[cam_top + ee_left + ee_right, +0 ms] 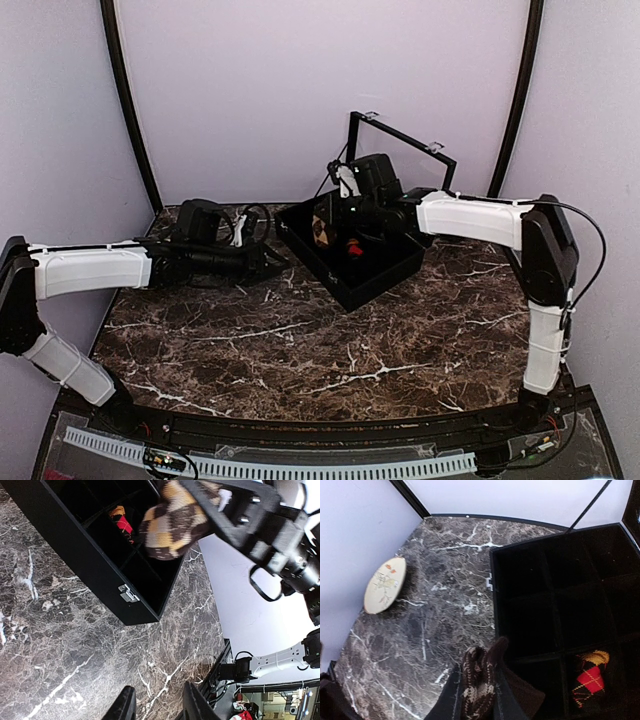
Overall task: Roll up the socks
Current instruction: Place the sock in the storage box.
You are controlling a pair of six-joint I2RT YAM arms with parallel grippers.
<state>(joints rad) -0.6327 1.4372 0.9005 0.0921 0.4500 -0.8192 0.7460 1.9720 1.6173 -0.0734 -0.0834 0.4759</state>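
Note:
I will next move my right gripper down toward the right in its wrist view and release, because the empty section of the box beside the red-and-orange sock is below it there.
The tan-diamond sock [478, 690] is a small rolled bundle pinched between my right gripper's [476, 674] fingers. It hangs over the near-left corner of the black divided box [493, 595]. The left wrist view shows the same tan roll [167, 527] above the box [100, 565], under the right gripper's fingers [227, 507]. The red-and-orange sock [590, 677] lies rolled in one compartment, also visible from the left wrist [121, 522] and from above [354, 249]. My left gripper [160, 707] stands open over bare marble, left of the box, holding nothing.
The box [365, 280] sits at the back centre of the marble table [330, 350], its lid frame [400, 135] raised behind. A white oval with a flower print [384, 584] rests at the far left edge by the wall. Purple walls enclose the table.

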